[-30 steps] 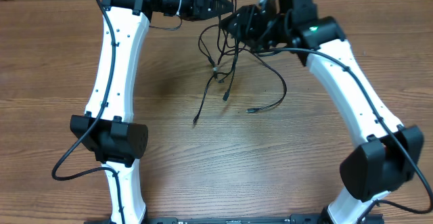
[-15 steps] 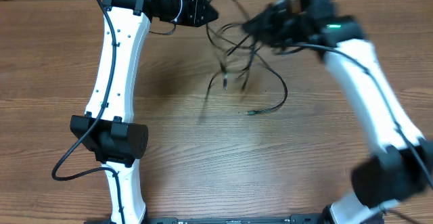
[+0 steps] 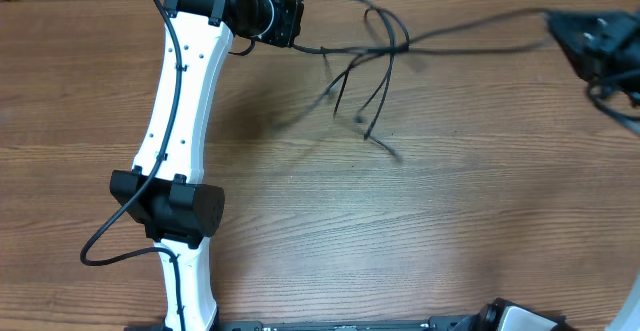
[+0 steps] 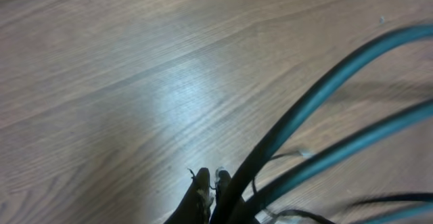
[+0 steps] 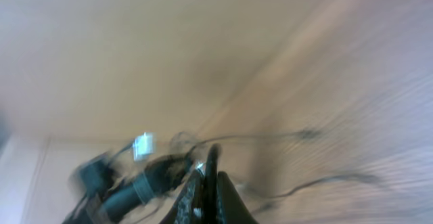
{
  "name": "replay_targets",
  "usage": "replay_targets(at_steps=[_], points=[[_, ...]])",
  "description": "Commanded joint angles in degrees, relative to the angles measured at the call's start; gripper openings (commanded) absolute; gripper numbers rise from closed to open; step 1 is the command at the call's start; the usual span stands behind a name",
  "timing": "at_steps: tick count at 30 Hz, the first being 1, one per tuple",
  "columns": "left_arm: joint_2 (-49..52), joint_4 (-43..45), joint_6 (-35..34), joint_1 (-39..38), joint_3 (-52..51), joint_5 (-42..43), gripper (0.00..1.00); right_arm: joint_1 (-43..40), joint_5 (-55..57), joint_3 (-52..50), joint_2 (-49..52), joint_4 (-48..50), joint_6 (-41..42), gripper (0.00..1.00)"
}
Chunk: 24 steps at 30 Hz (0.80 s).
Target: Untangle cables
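I will next pull the stretched piece of cable back over the bare wood with my right gripper, away from the knot of loops, and let it go there, because that wood is behind my gripper.
The thin black cables (image 3: pixel 372 49) hang stretched in the air between my two grippers, with a knot of loops near the middle and several loose ends dangling over the wood. My left gripper (image 3: pixel 298 21) at the top left is shut on the cables; in the left wrist view its fingertips (image 4: pixel 210 181) pinch together beside thick blurred strands (image 4: pixel 318 99). My right gripper (image 3: pixel 560 26) at the far right is shut on a cable strand; the right wrist view shows the strand (image 5: pixel 212 158) clamped between the fingers (image 5: pixel 207 178), heavily blurred.
The wooden table (image 3: pixel 380 221) lies below. My left arm's white links (image 3: pixel 175 121) run down the left side. The right arm's base (image 3: pixel 520 316) shows at the bottom right edge.
My right gripper has swept far to the right, pulling the cables taut. The tangle has spread out and lifted off the table. My left gripper has shifted slightly left.
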Motion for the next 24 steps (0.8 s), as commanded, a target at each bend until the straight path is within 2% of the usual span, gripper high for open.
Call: replay_targets(at_steps=[1, 6, 8, 15, 17, 19, 20, 21, 24], points=[[-1.2, 0.9, -0.6, 0.9, 0.9, -4.0, 0.04, -4.8, 14.0, 0.7, 1.1, -5.0, -5.4, 0.04], [-1.2, 1.3, -0.6, 0.6, 0.9, 0.3, 0.04, -3.1, 15.1, 0.7, 2.0, -9.0, -11.9, 0.07], [-1.4, 1.9, -0.6, 0.6, 1.0, 1.0, 0.04, -2.3, 22.0, 0.7, 2.5, -10.5, -11.6, 0.10], [-2.9, 1.9, -0.6, 1.7, 5.2, 0.8, 0.04, -3.4, 44.2, 0.7, 5.6, -13.9, -8.0, 0.10], [-3.3, 1.8, -0.7, 1.8, 7.0, 2.5, 0.04, -3.3, 43.0, 0.7, 6.7, -14.0, -8.5, 0.10], [-3.9, 1.8, -0.7, 1.8, 8.5, 5.4, 0.04, -2.8, 37.0, 0.7, 7.5, -13.7, -12.1, 0.13], [-4.3, 1.9, -0.7, 1.7, 9.2, 7.2, 0.04, -2.1, 32.2, 0.7, 7.8, -13.3, -15.2, 0.19], [-5.0, 2.2, -0.7, 1.5, 10.0, 10.1, 0.04, -1.0, 24.7, 0.7, 7.9, -12.8, -19.8, 0.34], [-6.3, 3.1, -1.0, 1.4, 11.1, 16.3, 0.04, 2.0, 9.6, 0.7, 8.0, -11.6, -27.5, 0.67]])
